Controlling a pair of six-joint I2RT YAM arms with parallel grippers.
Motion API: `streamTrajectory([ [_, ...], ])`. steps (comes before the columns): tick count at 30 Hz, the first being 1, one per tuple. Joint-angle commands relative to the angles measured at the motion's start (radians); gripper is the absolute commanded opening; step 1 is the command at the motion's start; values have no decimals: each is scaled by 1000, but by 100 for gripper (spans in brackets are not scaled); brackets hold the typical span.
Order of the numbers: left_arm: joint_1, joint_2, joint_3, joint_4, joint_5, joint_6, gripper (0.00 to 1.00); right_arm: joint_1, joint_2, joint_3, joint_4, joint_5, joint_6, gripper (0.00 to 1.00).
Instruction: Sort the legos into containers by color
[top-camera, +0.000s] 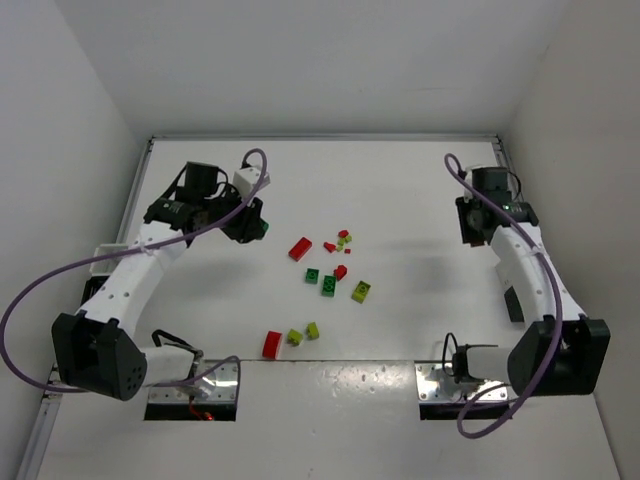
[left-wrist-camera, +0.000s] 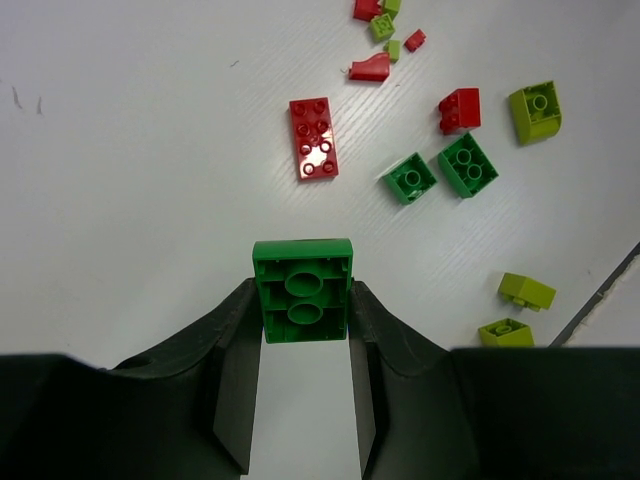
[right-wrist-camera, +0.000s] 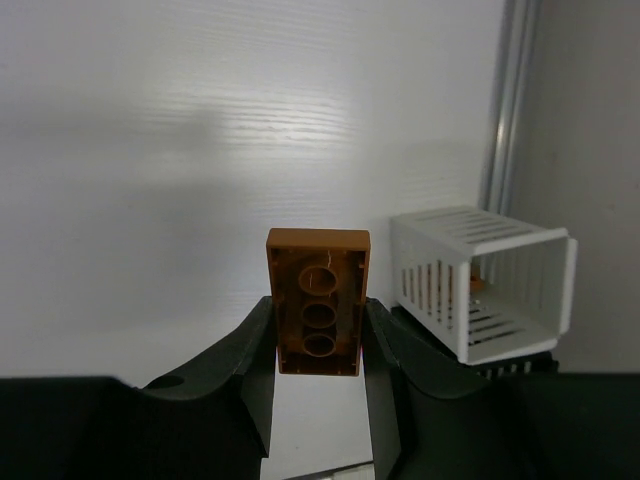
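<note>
My right gripper moves to the right in the top view next, over the opening of the white slatted container (right-wrist-camera: 485, 280), since a similar brownish piece shows inside.
My left gripper (left-wrist-camera: 302, 294) is shut on a dark green lego (left-wrist-camera: 302, 262), held by its sides with the hollow underside facing the camera. From above, this gripper (top-camera: 254, 222) hangs over the table's left half. Loose legos lie in the middle: a red brick (top-camera: 300, 248), dark green ones (top-camera: 328, 285), a lime one (top-camera: 361, 292), and another red one (top-camera: 271, 344). My right gripper (right-wrist-camera: 318, 312) is shut on a reddish-brown looking lego (right-wrist-camera: 318, 255). Just to its right stands a white slatted container (right-wrist-camera: 485, 280). From above, the right gripper (top-camera: 472, 228) is at the right side.
A white box-like thing (top-camera: 103, 257) sits at the left table edge, partly under the left arm. Two grey metal plates (top-camera: 195, 378) (top-camera: 450, 381) with wiring lie at the near edge. White walls close in the table, and a metal rail (right-wrist-camera: 510, 100) runs beside the container.
</note>
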Motion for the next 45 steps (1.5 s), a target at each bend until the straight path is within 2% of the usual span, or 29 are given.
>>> streamTrajectory([
  [1,-11,15,59,22,17,-9,0,-99,24,53,21,20,-97,3],
  [9,-11,24,59,22,17,-18,0,-364,100,98,21,-66,-195,2],
  [22,-29,53,68,22,17,-36,0,-562,179,98,39,-161,-269,2],
  [24,-39,53,68,22,8,-36,0,-578,189,98,39,-187,-278,5],
  [27,-39,53,68,22,8,-45,0,-599,198,98,39,-212,-287,19],
  [28,-39,53,68,31,8,-45,0,-599,198,98,39,-212,-287,31],
  [30,-39,53,68,31,8,-45,0,-599,198,98,39,-221,-287,44],
  [31,-39,53,68,31,8,-45,0,-599,198,98,48,-221,-287,54],
  [38,-17,53,77,40,8,-87,0,-599,187,118,20,-267,-298,59],
  [41,43,26,97,40,-9,-122,0,-575,154,118,4,-339,-330,59],
  [45,151,15,146,-41,-70,-154,0,-503,143,138,-22,-409,-341,59],
])
